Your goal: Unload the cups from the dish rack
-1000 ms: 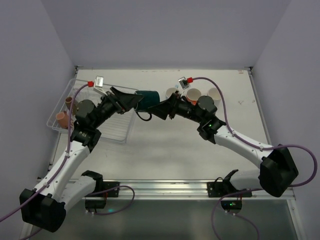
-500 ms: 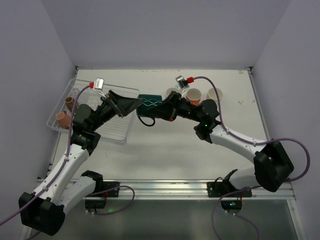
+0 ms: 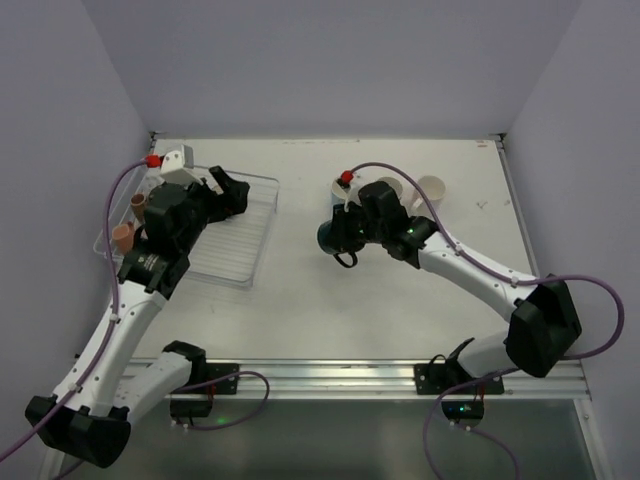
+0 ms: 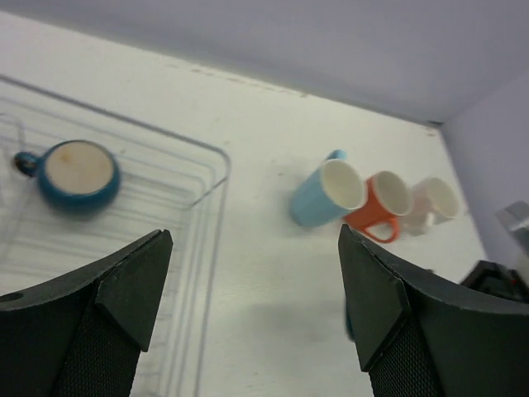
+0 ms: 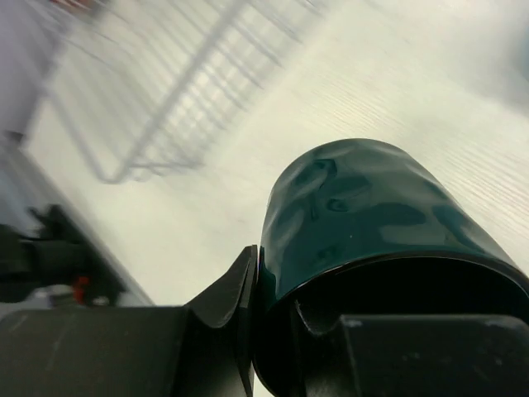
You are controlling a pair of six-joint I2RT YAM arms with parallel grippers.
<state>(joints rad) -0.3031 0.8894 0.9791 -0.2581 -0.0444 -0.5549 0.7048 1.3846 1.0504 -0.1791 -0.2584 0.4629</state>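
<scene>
My right gripper should next move the tilted dark teal mug (image 3: 330, 238) down and turn it upright, to put the mug's base down near the light blue mug.
My right gripper (image 3: 345, 228) is shut on the rim of a dark teal mug (image 3: 330, 238), one finger outside the wall and one inside (image 5: 277, 289). The mug (image 5: 364, 207) hangs over the table's middle, right of the dish rack (image 3: 262, 238). My left gripper (image 3: 225, 190) stands open and empty over the rack's far right corner (image 4: 252, 240). In the rack (image 4: 219, 165) sits a dark blue cup (image 4: 80, 174). A small pink cup (image 3: 123, 236) and a small brown cup (image 3: 137, 203) stand at the rack's left end.
At the back right of the table lie a light blue mug (image 4: 326, 192), an orange mug (image 4: 382, 203) and a white cup (image 4: 434, 203) in a row. The white cup (image 3: 430, 188) shows beyond my right arm. Walls close the table on three sides.
My right gripper has shut on the teal mug and carried it right and nearer, away from the rack. My left arm has drawn back to the left over the rack, jaws still open.
</scene>
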